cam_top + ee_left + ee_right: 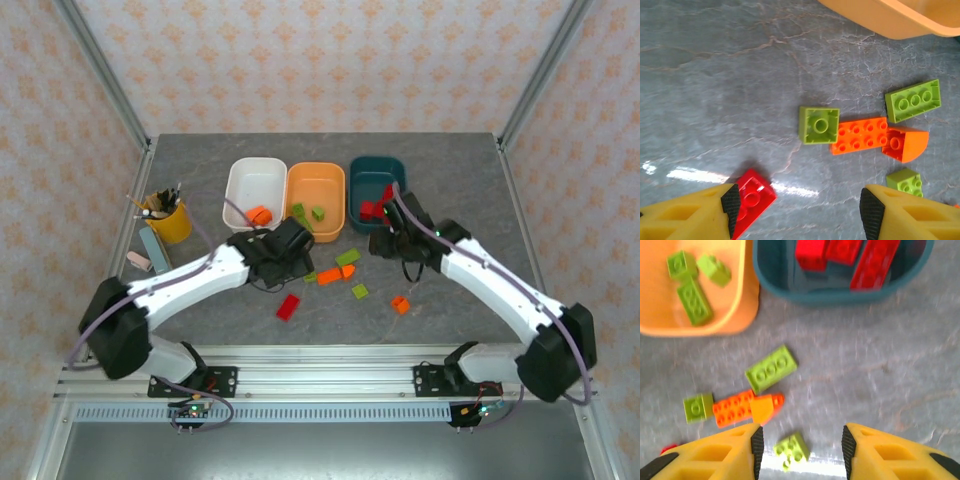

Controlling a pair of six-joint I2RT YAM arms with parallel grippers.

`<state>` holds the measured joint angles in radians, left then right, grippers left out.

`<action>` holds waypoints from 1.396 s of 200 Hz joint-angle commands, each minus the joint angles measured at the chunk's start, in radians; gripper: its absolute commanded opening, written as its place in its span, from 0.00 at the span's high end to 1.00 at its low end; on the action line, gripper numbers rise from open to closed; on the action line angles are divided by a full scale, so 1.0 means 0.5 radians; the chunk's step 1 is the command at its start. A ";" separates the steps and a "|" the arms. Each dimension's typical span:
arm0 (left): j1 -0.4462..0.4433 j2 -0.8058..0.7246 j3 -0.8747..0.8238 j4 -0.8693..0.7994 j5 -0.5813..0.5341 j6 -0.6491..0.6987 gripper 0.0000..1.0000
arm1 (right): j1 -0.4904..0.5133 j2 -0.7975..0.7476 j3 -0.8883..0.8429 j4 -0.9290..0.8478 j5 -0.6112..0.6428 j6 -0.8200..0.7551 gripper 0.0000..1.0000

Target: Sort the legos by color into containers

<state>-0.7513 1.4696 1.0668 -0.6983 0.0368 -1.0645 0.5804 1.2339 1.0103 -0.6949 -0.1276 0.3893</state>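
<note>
The left gripper needs to go down next, with its open fingers around the lime square below, because the orange tub already has bricks of the square's colour in it.
White tub holds an orange brick. Orange tub holds lime bricks. Teal tub holds red bricks. Loose on the table lie a red brick, a lime square, a flat orange brick, an orange wedge, a long lime brick and a small lime brick. My left gripper is open above the table, the red brick by its left finger. My right gripper is open above the small lime brick.
A yellow cup with pens and a pale block stand at the left. Another small orange brick lies toward the right front. The table's front rail runs under the arm bases.
</note>
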 commanded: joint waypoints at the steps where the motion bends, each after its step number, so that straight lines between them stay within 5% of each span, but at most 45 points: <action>1: -0.018 0.215 0.153 -0.015 -0.036 -0.011 0.33 | 0.026 -0.224 -0.135 0.033 -0.071 0.093 0.53; 65: 0.011 0.760 0.491 -0.165 -0.065 -0.064 0.40 | 0.029 -0.448 -0.165 -0.159 -0.049 0.070 0.52; 141: 0.033 0.961 0.557 -0.206 -0.046 -0.005 0.50 | 0.027 -0.443 -0.175 -0.175 -0.011 0.098 0.52; 200: 0.027 0.921 0.618 -0.260 -0.183 0.049 0.68 | 0.028 -0.438 -0.155 -0.173 -0.003 0.127 0.52; 238: 0.052 0.738 0.995 -0.510 -0.383 0.236 0.74 | 0.028 -0.497 -0.138 -0.174 0.015 0.142 0.52; 279: 0.265 1.077 1.595 -0.555 -0.230 0.449 0.74 | 0.027 -0.504 -0.107 -0.115 0.014 0.202 0.52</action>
<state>-0.6884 1.9179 1.7313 -0.9134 -0.0673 -0.9276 0.5888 0.9890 0.9295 -0.7624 -0.1482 0.4587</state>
